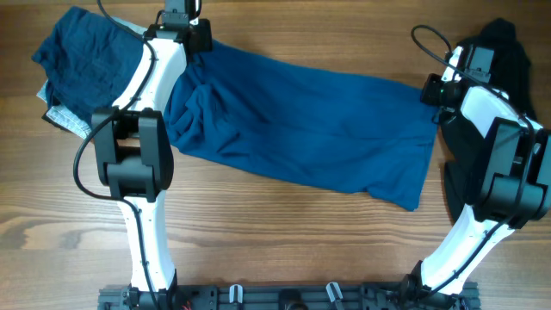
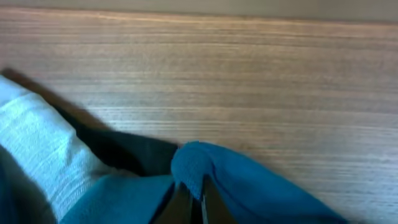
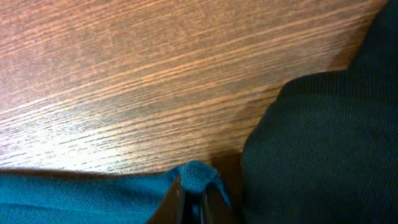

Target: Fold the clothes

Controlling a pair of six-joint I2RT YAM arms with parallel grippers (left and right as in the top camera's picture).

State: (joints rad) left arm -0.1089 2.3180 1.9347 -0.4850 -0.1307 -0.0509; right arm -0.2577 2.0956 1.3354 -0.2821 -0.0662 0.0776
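Next, my right gripper rises, carries the garment's pinched corner back and down onto the garment's near part and releases it, as that part lies back from the gripper.
A teal blue garment lies stretched across the middle of the wooden table. My left gripper is shut on its far left corner; the left wrist view shows the pinched blue fold between the fingers. My right gripper is shut on the far right corner, and the right wrist view shows a bunched tip of blue cloth in the jaws. The cloth is wrinkled near the left arm.
A pile of dark blue clothes with a pale grey item under it lies at the far left. A black garment lies at the far right, also in the right wrist view. Bare wood runs along the front.
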